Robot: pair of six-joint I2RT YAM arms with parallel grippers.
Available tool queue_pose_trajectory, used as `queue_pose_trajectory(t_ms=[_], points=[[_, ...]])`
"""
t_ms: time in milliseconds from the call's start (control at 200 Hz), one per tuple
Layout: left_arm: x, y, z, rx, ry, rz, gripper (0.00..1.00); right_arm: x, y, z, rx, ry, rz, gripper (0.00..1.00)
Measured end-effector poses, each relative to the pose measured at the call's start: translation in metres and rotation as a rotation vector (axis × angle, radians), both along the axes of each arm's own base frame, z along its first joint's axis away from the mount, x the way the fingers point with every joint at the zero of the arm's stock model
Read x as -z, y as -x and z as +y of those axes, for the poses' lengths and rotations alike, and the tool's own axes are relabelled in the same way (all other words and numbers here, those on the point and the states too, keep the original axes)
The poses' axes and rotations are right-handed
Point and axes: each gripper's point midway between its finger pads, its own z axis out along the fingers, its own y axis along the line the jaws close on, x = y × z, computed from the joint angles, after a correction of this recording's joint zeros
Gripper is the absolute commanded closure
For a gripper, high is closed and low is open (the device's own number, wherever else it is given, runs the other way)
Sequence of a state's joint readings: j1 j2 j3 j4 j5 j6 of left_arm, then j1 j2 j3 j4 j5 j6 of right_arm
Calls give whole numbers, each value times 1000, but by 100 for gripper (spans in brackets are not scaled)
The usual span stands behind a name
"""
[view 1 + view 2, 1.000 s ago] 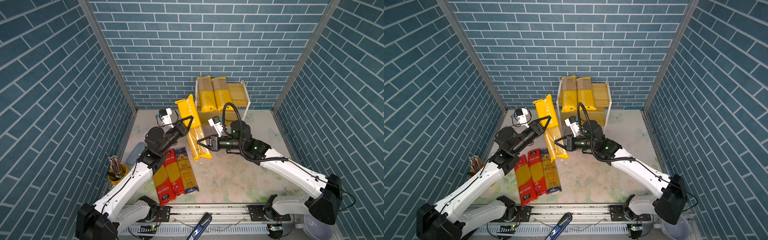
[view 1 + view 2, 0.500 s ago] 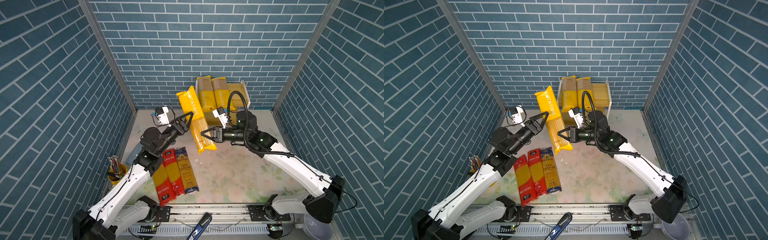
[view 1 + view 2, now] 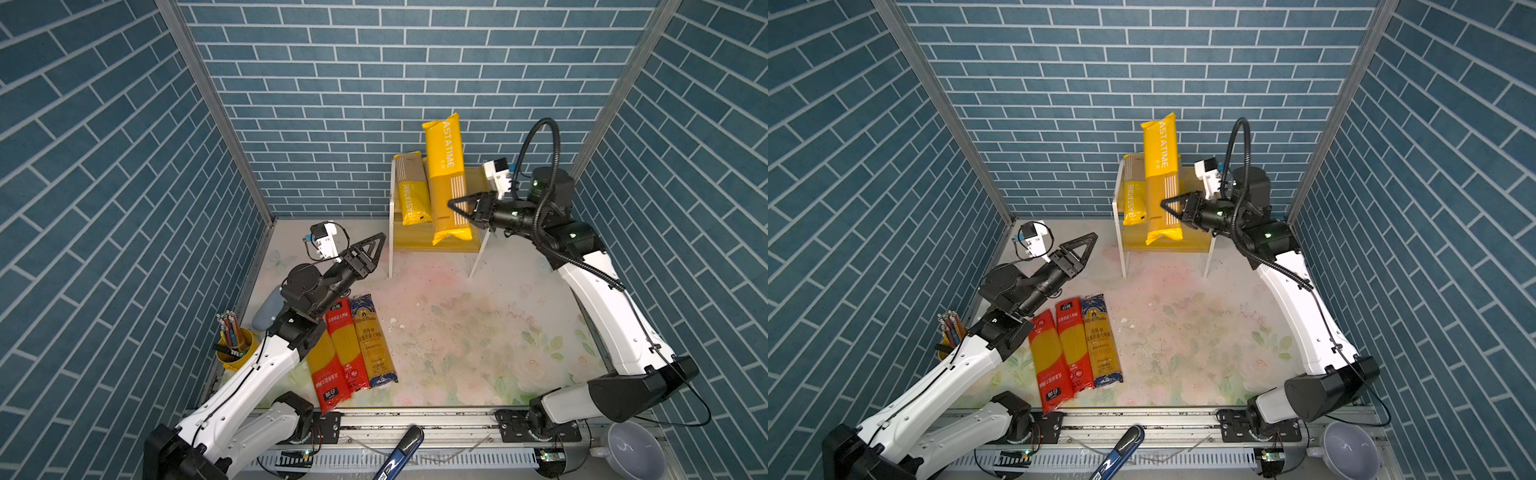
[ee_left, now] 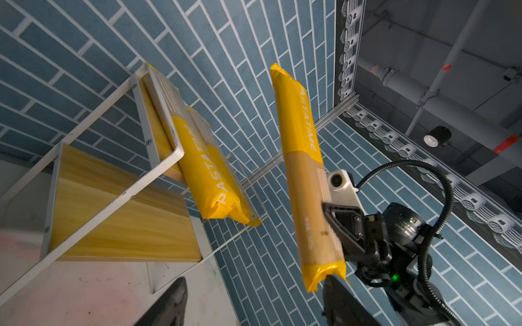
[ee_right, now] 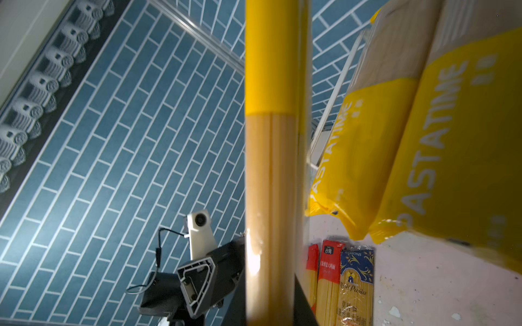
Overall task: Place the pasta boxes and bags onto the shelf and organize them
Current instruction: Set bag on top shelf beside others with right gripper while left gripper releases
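My right gripper moves outward over the top shelf's bare end (image 3: 474,180) next and releases the pack there, since that open space lies outward of my gripper.
My right gripper (image 3: 455,211) is shut on the lower part of a yellow PASTATIME pack (image 3: 444,166), held upright just in front of the shelf (image 3: 391,232). The same pack (image 4: 305,175) shows in the left wrist view, apart from the shelf's boards (image 4: 121,214). Two more yellow packs (image 4: 209,169) lie on the top tier, overhanging its front. Two red-ended packs (image 3: 332,357) and a dark-blue-ended one (image 3: 372,340) lie side by side on the table. My left gripper (image 3: 375,246) hovers open and empty, left of the shelf and above those packs.
A yellow cup of pencils (image 3: 235,347) and a grey-blue oblong case (image 3: 266,309) sit by the left wall. A grey bowl (image 3: 631,453) and a dark blue tool (image 3: 401,451) lie beyond the front rail. Brick walls close in three sides.
My left gripper has let go of the yellow pack and opened. The right arm has carried the pack up and to the right, from above the table's middle to the shelf front, turning it upright.
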State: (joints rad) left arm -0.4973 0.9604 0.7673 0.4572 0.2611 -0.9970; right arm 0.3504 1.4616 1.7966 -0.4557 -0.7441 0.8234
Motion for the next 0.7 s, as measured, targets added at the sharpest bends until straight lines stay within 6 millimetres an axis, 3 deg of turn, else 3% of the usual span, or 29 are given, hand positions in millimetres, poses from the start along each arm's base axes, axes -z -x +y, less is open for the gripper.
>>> queue_pose_trajectory(t_ms=[160,250,340,460,700], points=[[28,-1,-3,5,-12,59,24,-17,-34,-57,141,35,42,100],[46,2,-8,17,-30,95,24,-16,-52,-76,196,96,61,100],[62,5,-15,35,-47,125,24,-3,-64,-82,205,157,86,100],[77,9,-21,49,-66,155,24,30,-70,-83,187,220,178,100],[92,10,-32,69,-87,185,24,84,-84,-80,164,299,323,100]])
